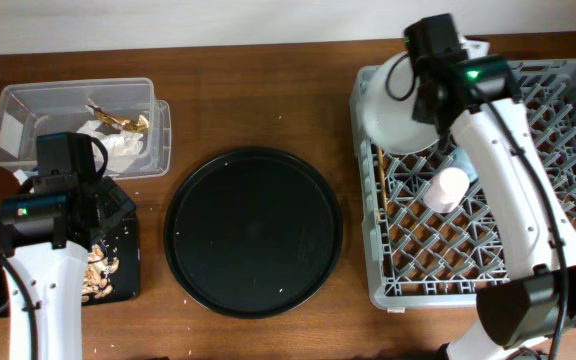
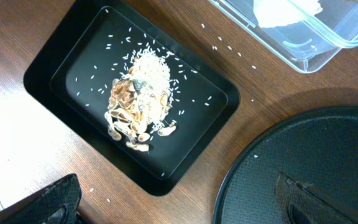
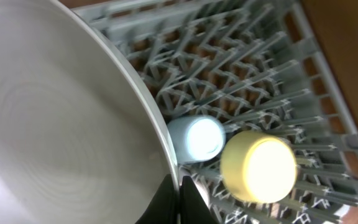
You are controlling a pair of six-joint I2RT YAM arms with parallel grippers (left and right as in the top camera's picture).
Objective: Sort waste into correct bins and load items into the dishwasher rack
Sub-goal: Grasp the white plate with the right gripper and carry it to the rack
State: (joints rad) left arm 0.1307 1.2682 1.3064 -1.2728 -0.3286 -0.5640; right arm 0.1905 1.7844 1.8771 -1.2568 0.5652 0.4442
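Observation:
My right gripper is holding the white plate (image 3: 61,124) on edge above the rack's wires. It will lower the plate beside the rack (image 1: 568,130) side with the chopsticks next, then release the plate's rim.
My right gripper (image 3: 180,196) is shut on the rim of the white round plate (image 3: 61,124) and holds it on edge at the far left corner of the dishwasher rack (image 1: 568,130); the plate also shows in the overhead view (image 1: 388,115). The blue cup (image 3: 196,138), the yellow bowl (image 3: 258,166) and the pink cup (image 1: 450,188) stand upside down in the rack. The chopsticks (image 1: 381,185) lie along its left wall. My left gripper (image 2: 179,211) is open and empty above the table. The food scraps (image 2: 138,99) lie in the shallow black tray (image 2: 48,68). The wrapper (image 1: 118,135) is in the clear box (image 1: 28,105).
The large round black tray (image 1: 253,232) sits in the middle of the table between the bins and the rack. Loose rice grains (image 2: 229,50) lie on the wood between the black tray and the clear box.

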